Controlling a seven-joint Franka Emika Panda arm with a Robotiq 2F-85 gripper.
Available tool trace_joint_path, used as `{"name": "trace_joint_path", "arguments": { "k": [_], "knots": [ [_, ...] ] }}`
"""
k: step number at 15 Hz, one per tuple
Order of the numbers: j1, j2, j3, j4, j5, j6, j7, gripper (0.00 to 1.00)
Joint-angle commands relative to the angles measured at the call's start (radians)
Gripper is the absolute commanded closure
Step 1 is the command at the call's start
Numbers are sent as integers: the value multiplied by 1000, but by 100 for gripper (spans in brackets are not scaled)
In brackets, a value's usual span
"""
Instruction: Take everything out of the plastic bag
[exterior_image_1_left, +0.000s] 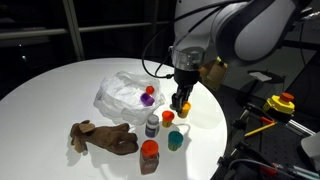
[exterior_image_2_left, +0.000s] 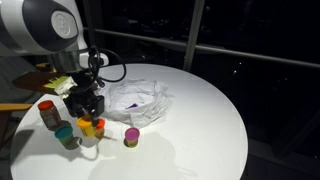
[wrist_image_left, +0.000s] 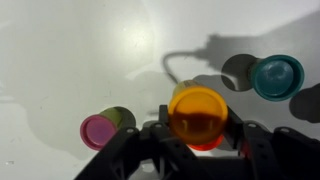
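Observation:
A red-lidded bottle crowds this spot, so the gripper will next lower the orange-lidded bottle away from the teal-lidded one, onto empty table beside the pink-lidded one.
The clear plastic bag (exterior_image_1_left: 122, 95) lies crumpled on the round white table, and it shows in both exterior views (exterior_image_2_left: 145, 98). A purple item (exterior_image_1_left: 148, 98) still sits in its opening (exterior_image_2_left: 131, 103). My gripper (exterior_image_1_left: 181, 101) is just beside the bag, low over the table (exterior_image_2_left: 85, 104). It is shut on an orange-lidded bottle (wrist_image_left: 197, 114), held upright between the fingers (wrist_image_left: 198, 140). Small bottles stand around it: a pink-lidded one (wrist_image_left: 98, 130) and a teal-lidded one (wrist_image_left: 277, 76).
Other small bottles stand in a cluster near the table's edge: a red-lidded jar (exterior_image_1_left: 149, 155), a teal one (exterior_image_1_left: 175, 140) and a grey-capped one (exterior_image_1_left: 152, 125). A brown stuffed toy animal (exterior_image_1_left: 103, 137) lies next to them. Tools and cables (exterior_image_1_left: 270, 110) sit beyond the table edge.

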Motion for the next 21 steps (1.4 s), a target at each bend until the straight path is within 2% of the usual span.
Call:
{"name": "trace_joint_path", "arguments": {
  "k": [1, 7, 10, 16, 17, 18, 21],
  "knots": [
    [44, -41, -71, -79, -111, 69, 93, 72],
    [77, 12, -173, -72, -264, 123, 196, 72],
    [83, 67, -222, -48, -337, 203, 239, 72],
    [75, 161, -250, -38, -350, 368, 233, 72],
    [72, 170, -245, -38, -344, 384, 227, 31],
    [73, 174, -244, -42, -342, 399, 224, 20],
    [100, 144, -268, -64, -353, 401, 223, 1]
  ]
}}
